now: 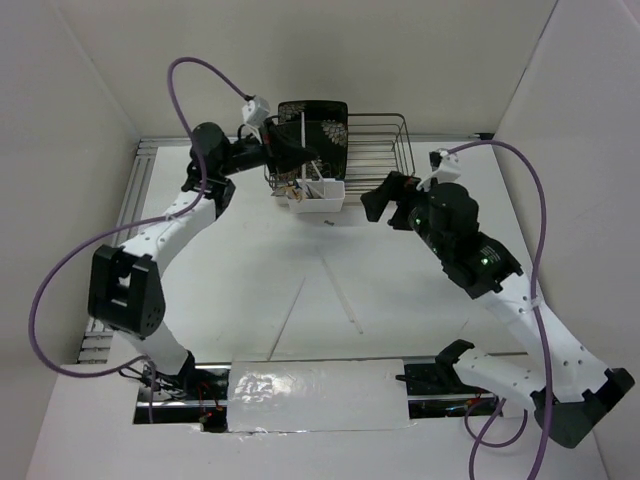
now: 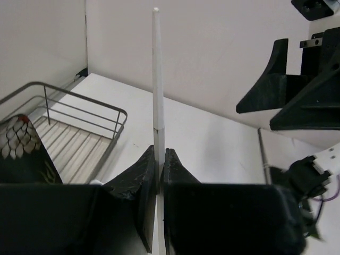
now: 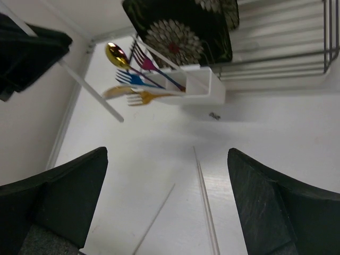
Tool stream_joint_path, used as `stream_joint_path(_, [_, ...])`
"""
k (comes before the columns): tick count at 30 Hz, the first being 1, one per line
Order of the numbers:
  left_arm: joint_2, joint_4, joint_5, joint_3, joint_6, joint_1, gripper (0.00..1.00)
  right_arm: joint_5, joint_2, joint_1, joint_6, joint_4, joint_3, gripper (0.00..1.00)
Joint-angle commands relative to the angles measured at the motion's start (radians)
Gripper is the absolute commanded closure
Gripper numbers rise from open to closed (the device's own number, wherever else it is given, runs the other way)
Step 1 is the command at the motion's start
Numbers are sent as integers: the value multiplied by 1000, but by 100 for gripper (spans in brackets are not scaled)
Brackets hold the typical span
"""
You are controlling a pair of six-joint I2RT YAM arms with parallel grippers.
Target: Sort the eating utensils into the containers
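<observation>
I should move my left gripper down and right in the top view to the caddy's uncrowded end, then lower the chopstick in and release it.
My left gripper is shut on a pale chopstick that stands up between its fingers. In the top view it hovers just behind the white caddy. In the right wrist view the held chopstick slants down beside the caddy, which holds a gold spoon, a blue fork, a pink fork and a gold fork. My right gripper is open and empty above the table. Two chopsticks lie together below it, and another lies to their left.
The black wire dish rack stands behind the caddy with a black floral plate upright in it. The rack and plate also show in the left wrist view. A small dark speck lies before the caddy.
</observation>
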Motion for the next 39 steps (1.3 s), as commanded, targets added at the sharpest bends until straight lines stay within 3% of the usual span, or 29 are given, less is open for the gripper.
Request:
stream_joint_path(1, [84, 270, 68, 68, 123, -50, 100, 4, 27, -11, 44, -76, -84, 0])
stream_joint_path(12, [324, 413, 14, 238, 108, -93, 100, -44, 69, -21, 18, -25, -118, 0])
stream_joint_path(19, [412, 486, 46, 214, 185, -92, 100, -70, 111, -43, -8, -16, -118, 0])
stream_joint_path(23, [472, 636, 62, 169, 216, -92, 93, -96, 141, -57, -8, 13, -118, 0])
stream_joint_path(29, [507, 609, 66, 183, 258, -92, 93, -128, 168, -70, -27, 26, -108, 0])
stream_joint_path(32, [509, 621, 63, 169, 254, -92, 85, -139, 185, -81, -45, 26, -98, 0])
stream_joint_path(33, [509, 626, 65, 154, 254, -93, 73, -151, 185, -81, -47, 26, -98, 0])
stream_joint_path(35, [504, 635, 62, 148, 252, -92, 63, -186, 191, -84, -65, 35, -98, 0])
stream_joint_path(36, [495, 637, 60, 148, 249, -92, 53, -197, 196, -84, -66, 35, -109, 0])
stream_joint_path(39, [472, 601, 53, 166, 259, -93, 41, -234, 208, -84, -85, 35, -118, 0])
